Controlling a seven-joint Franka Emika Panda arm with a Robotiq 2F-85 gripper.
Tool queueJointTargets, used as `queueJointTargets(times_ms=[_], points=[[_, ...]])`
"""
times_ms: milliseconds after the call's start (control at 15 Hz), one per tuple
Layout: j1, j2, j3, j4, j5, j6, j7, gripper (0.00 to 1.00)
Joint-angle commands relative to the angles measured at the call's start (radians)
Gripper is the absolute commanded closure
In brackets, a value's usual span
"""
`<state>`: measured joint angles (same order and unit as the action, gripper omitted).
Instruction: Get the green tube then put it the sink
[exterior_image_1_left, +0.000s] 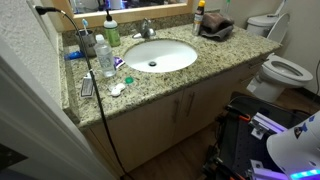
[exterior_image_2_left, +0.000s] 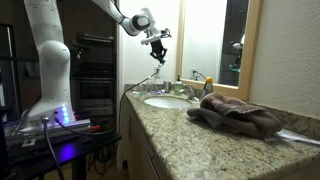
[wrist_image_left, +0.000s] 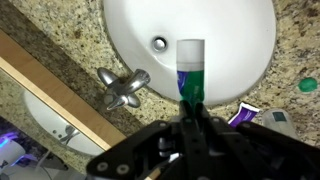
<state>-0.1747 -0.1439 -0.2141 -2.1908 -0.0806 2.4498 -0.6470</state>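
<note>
My gripper lowers toward the sink's white basin below it next and releases the green tube, because the tube still hangs high.
My gripper is shut on the green tube, which sticks out from the jaws with its paler end pointing away. In the wrist view the tube hangs over the white oval sink, near the drain. In an exterior view the gripper is high above the sink with the tube dangling below it. The sink also shows from above in an exterior view, where the gripper is out of view.
A chrome faucet stands at the sink's back edge. A tall green bottle, a clear bottle and small items crowd the counter beside the sink. A brown towel lies on the granite. A white toilet stands nearby.
</note>
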Motion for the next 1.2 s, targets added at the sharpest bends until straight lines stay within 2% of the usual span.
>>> queueJointTargets(times_ms=[0, 133, 400, 867, 933, 1000, 1133], points=[[0.014, 0.048, 0.015, -0.062, -0.042, 0.121, 0.082, 0.98], [0.005, 0.088, -0.006, -0.052, -0.029, 0.153, 0.065, 0.98], [-0.015, 0.155, -0.015, -0.028, -0.039, 0.227, 0.119, 0.98], [-0.012, 0.176, 0.0, -0.022, -0.077, 0.267, 0.24, 0.98], [-0.012, 0.18, 0.0, -0.019, -0.098, 0.262, 0.265, 0.68], [-0.014, 0.188, -0.002, -0.009, -0.13, 0.249, 0.302, 0.67], [-0.019, 0.194, -0.007, -0.009, -0.175, 0.221, 0.344, 0.55]])
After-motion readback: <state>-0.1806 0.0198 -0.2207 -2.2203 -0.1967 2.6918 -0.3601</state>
